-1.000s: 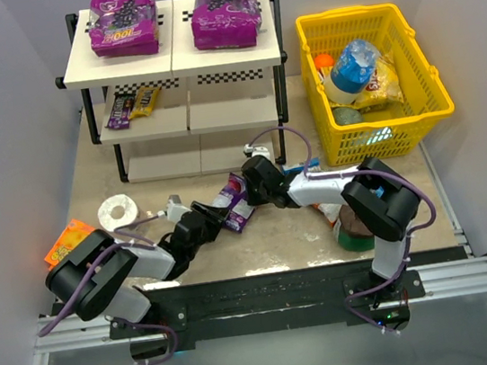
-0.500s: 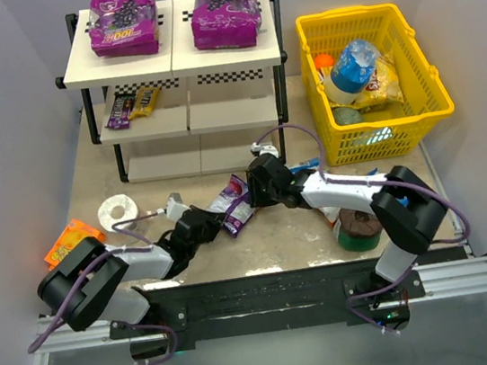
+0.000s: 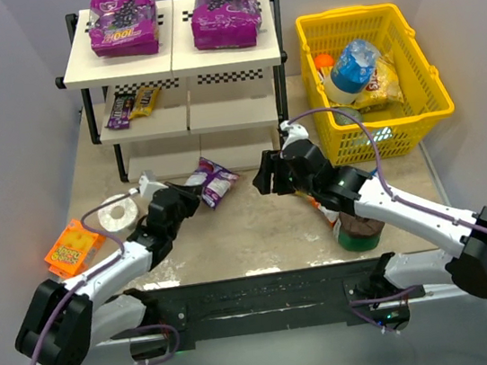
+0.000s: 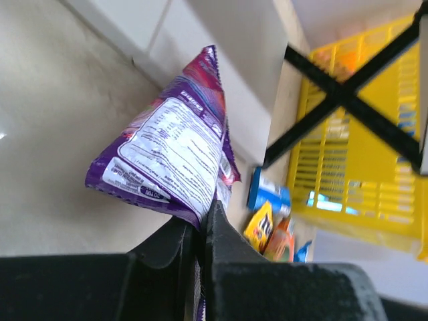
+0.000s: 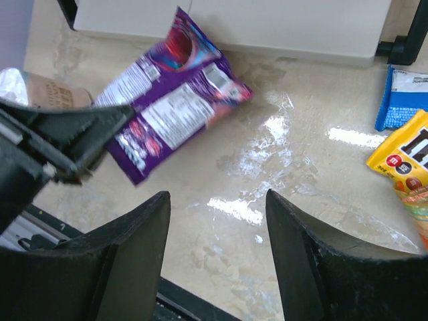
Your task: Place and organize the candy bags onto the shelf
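The shelf's bare bottom level point(image 3: 164, 156) point(image 4: 119, 19) lies outward, so the robot's left gripper will next take the bag outward and to the left in the top view and let go of it there.
A small dark-purple candy bag point(image 3: 214, 182) hangs just above the table in front of the shelf point(image 3: 173, 58), and my left gripper point(image 3: 182, 196) is shut on its lower edge. In the left wrist view the bag point(image 4: 172, 152) stands up from the closed fingertips of that gripper point(image 4: 203, 215). My right gripper point(image 3: 266, 174) is open and empty, to the right of the bag point(image 5: 170, 107) and apart from it. Two large purple bags point(image 3: 122, 20) point(image 3: 225, 14) lie on the top tier. A dark-purple packet point(image 3: 118, 112) and a yellow packet point(image 3: 145, 99) lie on the middle tier.
A yellow basket point(image 3: 403, 24) with a bottle and a bag stands at the right. Blue point(image 5: 404, 97) and yellow point(image 5: 408, 157) packets lie near the right arm, beside a green can point(image 3: 356, 230). An orange box point(image 3: 73, 245) and a roll point(image 3: 119, 211) of toilet paper are at the left.
The right gripper opened, let go of the small purple bag and drew back to the right. The left gripper shut on the bag and carried it left toward the shelf.
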Tool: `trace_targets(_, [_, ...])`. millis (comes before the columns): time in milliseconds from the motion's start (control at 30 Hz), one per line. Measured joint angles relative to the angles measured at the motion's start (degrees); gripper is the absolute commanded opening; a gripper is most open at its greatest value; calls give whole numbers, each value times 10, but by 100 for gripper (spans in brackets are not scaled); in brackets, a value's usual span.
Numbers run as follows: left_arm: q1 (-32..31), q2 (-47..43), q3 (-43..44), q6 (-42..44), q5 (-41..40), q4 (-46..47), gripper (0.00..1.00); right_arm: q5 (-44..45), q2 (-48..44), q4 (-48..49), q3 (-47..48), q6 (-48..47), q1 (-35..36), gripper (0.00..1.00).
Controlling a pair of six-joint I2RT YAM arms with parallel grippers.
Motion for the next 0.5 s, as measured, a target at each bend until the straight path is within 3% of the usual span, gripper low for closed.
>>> trace_targets(500, [169, 42, 90, 32, 51, 2, 0, 0, -26, -37, -27, 4, 0, 63])
